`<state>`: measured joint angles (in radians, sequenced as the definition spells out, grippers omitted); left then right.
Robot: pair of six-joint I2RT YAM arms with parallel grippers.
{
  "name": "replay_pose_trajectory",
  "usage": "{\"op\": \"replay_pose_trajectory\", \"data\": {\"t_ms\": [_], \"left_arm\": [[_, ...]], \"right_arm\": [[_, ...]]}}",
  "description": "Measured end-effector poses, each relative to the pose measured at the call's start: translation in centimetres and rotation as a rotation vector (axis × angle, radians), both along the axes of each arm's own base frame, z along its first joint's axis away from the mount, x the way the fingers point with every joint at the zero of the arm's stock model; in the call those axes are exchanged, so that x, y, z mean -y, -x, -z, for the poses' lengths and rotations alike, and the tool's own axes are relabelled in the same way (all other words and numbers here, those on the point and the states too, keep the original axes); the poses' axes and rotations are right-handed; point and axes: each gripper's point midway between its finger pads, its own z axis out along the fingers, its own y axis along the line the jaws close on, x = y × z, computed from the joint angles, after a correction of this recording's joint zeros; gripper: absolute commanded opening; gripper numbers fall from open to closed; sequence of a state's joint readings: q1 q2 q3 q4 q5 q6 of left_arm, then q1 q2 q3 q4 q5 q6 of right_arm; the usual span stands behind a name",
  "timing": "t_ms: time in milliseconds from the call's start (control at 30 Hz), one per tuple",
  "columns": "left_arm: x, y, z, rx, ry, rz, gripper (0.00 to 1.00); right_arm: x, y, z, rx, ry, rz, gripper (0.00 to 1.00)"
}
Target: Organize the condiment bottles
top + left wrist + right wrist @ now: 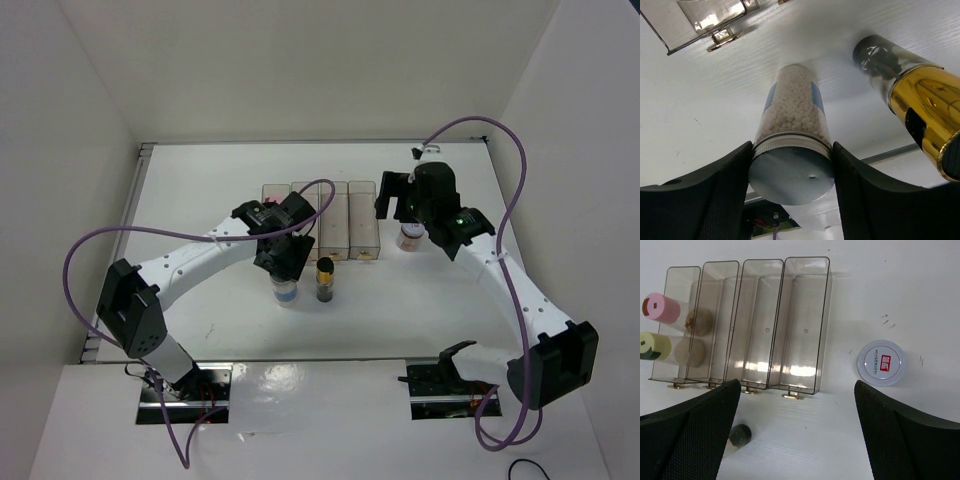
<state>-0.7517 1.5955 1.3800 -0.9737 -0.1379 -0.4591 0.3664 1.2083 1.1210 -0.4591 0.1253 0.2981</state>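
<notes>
The empty bin beside the pink-capped jar's bin is outward of my left gripper. My left gripper should rise, move outward, lower the jar into that empty bin and release the jar.
My left gripper (283, 258) (791, 155) is shut on the cap of a silver-capped jar (792, 107) of white beads, which stands on the table (285, 292). A dark jar with a gold top (325, 279) (920, 95) stands just right of it; it also shows in the right wrist view (740, 435). My right gripper (395, 203) (796, 405) is open wide and empty above the table, by the bins' right end. A pale-capped jar with a red label (881, 361) (408, 238) stands right of the bins. Pink-capped (662, 308) and yellow-green-capped (655, 345) jars stand in the leftmost bin.
Four clear rectangular bins (800, 325) (320, 218) sit side by side at mid-table, gold handles facing the near side. The three right bins look empty. White walls close the table on the left, back and right. Purple cables loop over both arms.
</notes>
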Motion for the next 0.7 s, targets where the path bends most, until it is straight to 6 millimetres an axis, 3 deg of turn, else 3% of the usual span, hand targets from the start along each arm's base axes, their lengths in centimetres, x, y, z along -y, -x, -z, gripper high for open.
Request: {"op": "replay_pose_trajectory", "data": {"t_ms": [233,367,467,700], "left_arm": [[-0.2,-0.1,-0.1,0.004,-0.008,-0.019,0.52],[-0.2,-0.3,-1.3,0.018,-0.007,-0.022,0.52],[0.3,-0.9,-3.6,0.055,0.029,-0.023,0.52],[1.6,-2.6,-11.1,0.195,0.144,-0.029,0.52]], "right_arm": [[0.6,0.0,0.3,-0.013,0.002,0.042,0.98],[1.4,0.0,0.6,-0.023,0.005,0.073,0.98],[2.0,-0.1,1.0,-0.034,0.004,0.093,0.98],[2.5,0.1,1.8,-0.058,0.003,0.11,0.98]]}}
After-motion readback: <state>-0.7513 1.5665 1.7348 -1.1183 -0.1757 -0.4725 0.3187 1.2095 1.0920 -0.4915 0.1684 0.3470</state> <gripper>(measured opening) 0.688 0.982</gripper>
